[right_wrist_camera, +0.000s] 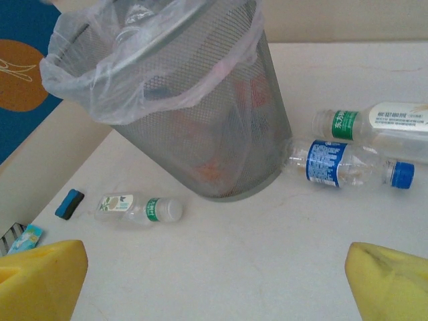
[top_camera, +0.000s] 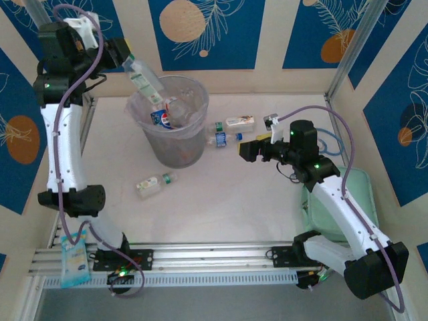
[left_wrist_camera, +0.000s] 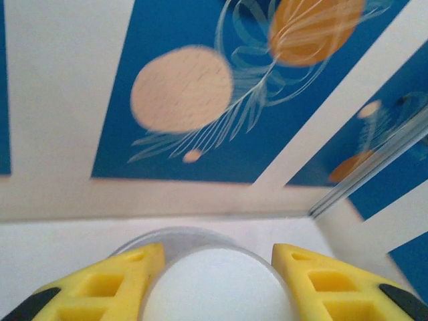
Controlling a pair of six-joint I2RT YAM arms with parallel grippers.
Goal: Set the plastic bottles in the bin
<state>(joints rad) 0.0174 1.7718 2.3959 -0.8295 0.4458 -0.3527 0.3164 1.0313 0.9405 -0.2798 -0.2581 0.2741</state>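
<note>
I will tilt my left gripper down and lower it into the bin's opening [top_camera: 171,105] to let go of the bottle, because the clear bottle [top_camera: 142,78] already leans over the lined bin.
The bin [top_camera: 175,148] stands at the back left of the table with a clear liner over its rim and several plastic bottles [top_camera: 162,118] inside. My left gripper [top_camera: 126,59] is above the bin's far-left rim, shut on a clear bottle [top_camera: 142,78] that tilts down over the opening. That bottle's round end [left_wrist_camera: 217,287] sits between the yellow fingers [left_wrist_camera: 127,281]. My right gripper [top_camera: 242,148] stands open to the right of the bin, nothing between its fingers [right_wrist_camera: 40,281]. Three bottles lie on the table: green-labelled [top_camera: 155,184] [right_wrist_camera: 137,208], blue-labelled [top_camera: 224,138] [right_wrist_camera: 344,165], white-labelled [top_camera: 239,122] [right_wrist_camera: 384,120].
A pale green case [top_camera: 334,207] lies under the right arm at the table's right side. A small blue block [right_wrist_camera: 69,202] rests near the left wall. A blue packet [top_camera: 73,257] lies by the left arm's base. Metal rails [top_camera: 214,257] run along the near edge.
</note>
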